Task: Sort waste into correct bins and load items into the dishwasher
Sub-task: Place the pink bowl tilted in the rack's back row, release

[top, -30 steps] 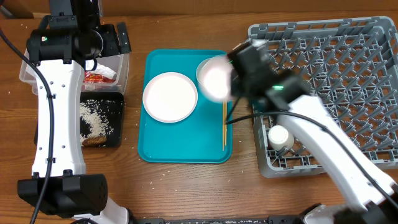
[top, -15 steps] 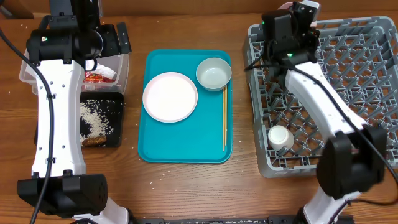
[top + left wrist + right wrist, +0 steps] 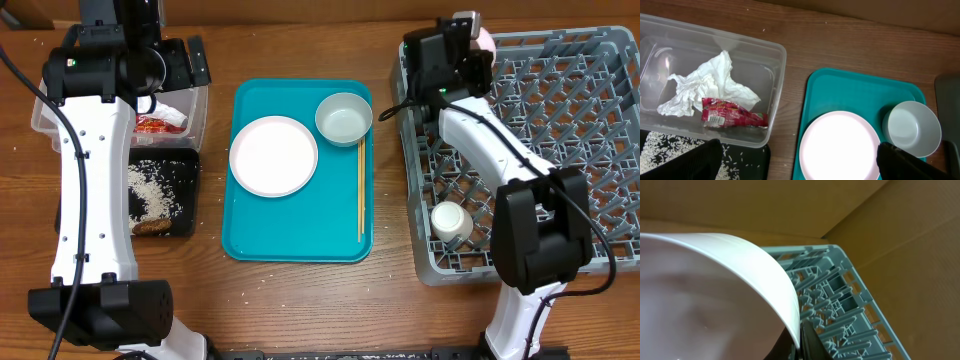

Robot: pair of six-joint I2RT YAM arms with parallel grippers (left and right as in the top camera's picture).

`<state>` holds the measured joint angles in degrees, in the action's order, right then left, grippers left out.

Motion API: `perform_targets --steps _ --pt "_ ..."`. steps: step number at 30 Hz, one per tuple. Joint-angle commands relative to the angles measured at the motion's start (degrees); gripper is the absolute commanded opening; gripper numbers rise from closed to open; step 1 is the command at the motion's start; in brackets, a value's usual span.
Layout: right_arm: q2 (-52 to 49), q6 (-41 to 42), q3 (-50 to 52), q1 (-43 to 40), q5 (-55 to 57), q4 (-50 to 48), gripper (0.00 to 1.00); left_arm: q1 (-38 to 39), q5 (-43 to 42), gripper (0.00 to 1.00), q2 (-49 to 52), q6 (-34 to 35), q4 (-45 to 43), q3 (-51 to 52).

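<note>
The right gripper moves to the left in the overhead view and down next. This frees the bowl among the rack's far wires, as it already hangs on edge.
My right gripper (image 3: 466, 38) is shut on the rim of a pale pink bowl, held on edge over the far left corner of the grey dish rack (image 3: 560, 120); the rack's pegs (image 3: 840, 300) lie just below the pink bowl. A small white cup (image 3: 449, 220) sits in the rack's near left. A white plate (image 3: 273, 155), a grey-green bowl (image 3: 344, 118) and chopsticks (image 3: 361, 190) lie on the teal tray (image 3: 250, 240). My left gripper (image 3: 800, 162) is open and empty, high above the clear tub (image 3: 777, 65), which holds crumpled paper (image 3: 710, 85) and the red wrapper (image 3: 732, 117).
The black tray (image 3: 185, 205) with rice grains and a brown lump sits in front of the clear tub (image 3: 195, 100) at the table's left. Bare wood lies between the teal tray and the rack. A cardboard wall stands behind the rack.
My right arm has swung from above the teal tray to the rack's far left corner, carrying the pink bowl. The left arm has not moved.
</note>
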<state>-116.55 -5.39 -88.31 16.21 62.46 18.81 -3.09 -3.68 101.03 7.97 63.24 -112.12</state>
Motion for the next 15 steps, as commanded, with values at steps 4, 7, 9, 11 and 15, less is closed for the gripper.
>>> perform_targets --steps 4,7,9,11,15 --pt "-2.2 -0.4 0.0 1.2 1.4 1.0 0.04 0.1 -0.2 1.0 0.0 -0.7 0.0 -0.5" --pt "-2.2 0.6 0.0 1.8 1.6 1.5 0.04 0.1 -0.2 1.0 0.0 -0.7 0.0 -0.5" --pt "-2.2 0.7 0.0 2.3 2.3 1.6 0.04 0.1 -0.2 1.0 0.0 -0.7 0.0 -0.5" --pt "-2.2 0.7 0.0 3.1 2.5 2.8 0.04 0.1 -0.2 1.0 0.0 -0.7 0.0 -0.5" --pt "-2.2 0.7 0.0 4.9 2.5 5.6 0.33 0.1 -0.2 1.0 0.0 -0.7 0.0 -0.5"
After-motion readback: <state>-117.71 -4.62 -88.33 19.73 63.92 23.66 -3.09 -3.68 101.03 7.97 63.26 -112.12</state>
